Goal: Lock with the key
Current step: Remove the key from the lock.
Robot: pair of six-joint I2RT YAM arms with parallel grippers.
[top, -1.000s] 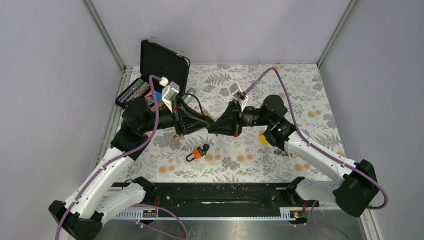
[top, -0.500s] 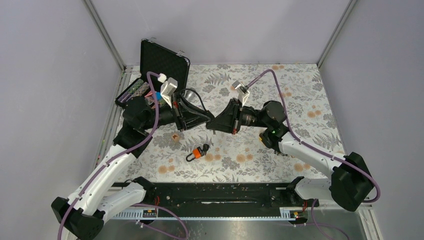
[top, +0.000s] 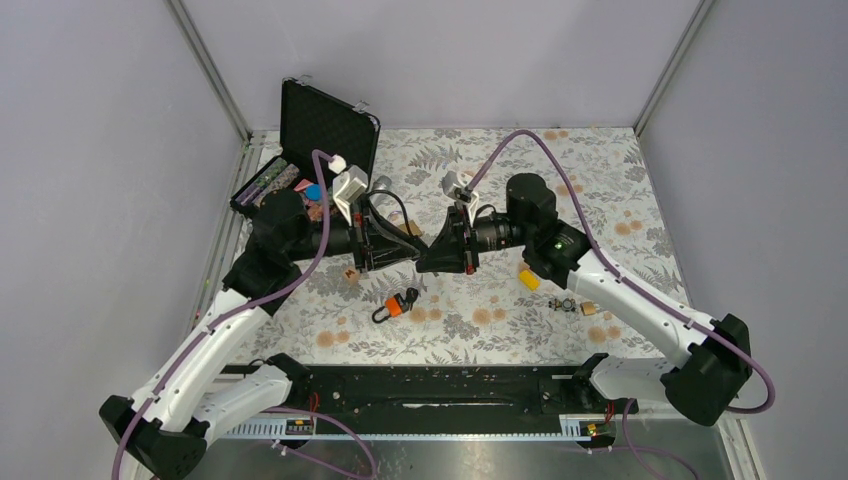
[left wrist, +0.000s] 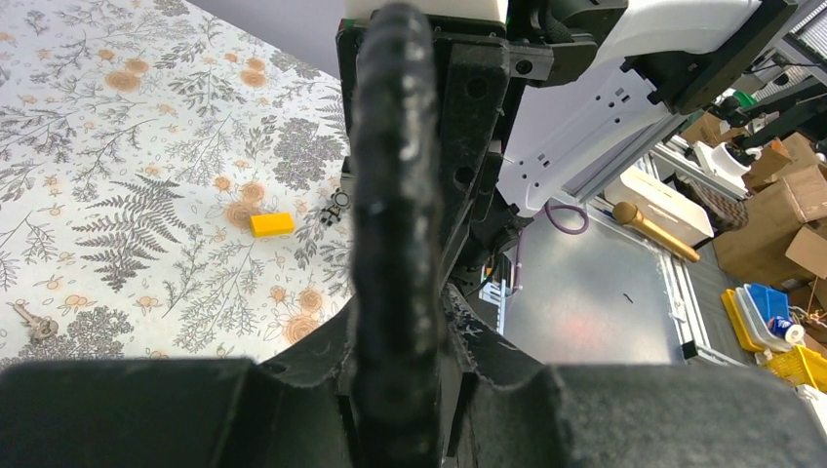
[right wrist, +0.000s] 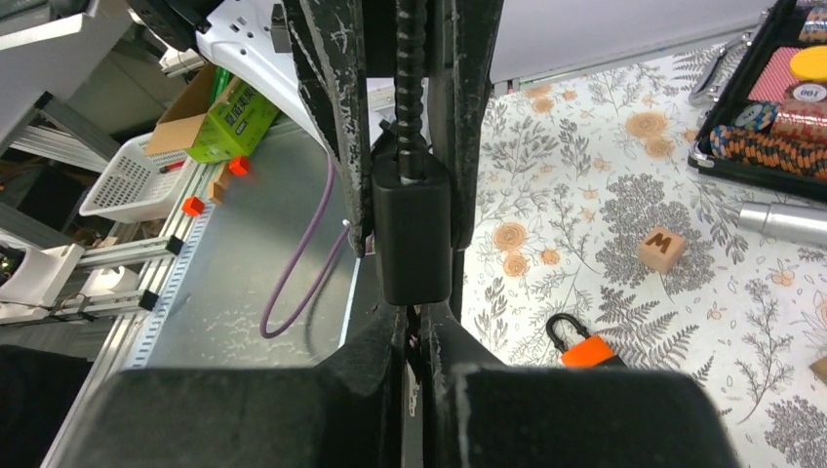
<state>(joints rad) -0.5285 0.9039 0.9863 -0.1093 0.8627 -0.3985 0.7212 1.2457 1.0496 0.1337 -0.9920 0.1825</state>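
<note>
I will next lower my right gripper toward the cloth beyond the yellow block, above it in the top view, to release the key.
My two grippers meet tip to tip above the middle of the table. My left gripper [top: 411, 252] [left wrist: 402, 336] is shut on a black lock body [right wrist: 413, 234] with a ribbed black cable [left wrist: 390, 195]. Its fingers [right wrist: 332, 97] flank the cable in the right wrist view. My right gripper [top: 433, 257] [right wrist: 419, 322] is shut on a thin metal key [right wrist: 411, 388], right against the near end of the lock body. The key's tip is hidden by the body.
An orange padlock [top: 393, 307] [right wrist: 585, 351] lies on the floral cloth below the grippers. A wooden M block [top: 350, 272], a yellow block [top: 528, 279], small metal pieces [top: 562, 303] and a loose key [left wrist: 34, 324] lie around. An open black case [top: 328, 125] stands back left.
My right forearm swung back and left and its wrist rolled, uncovering the yellow block and the small metal pieces. The left wrist shifted slightly. The grippers stayed joined at the lock.
</note>
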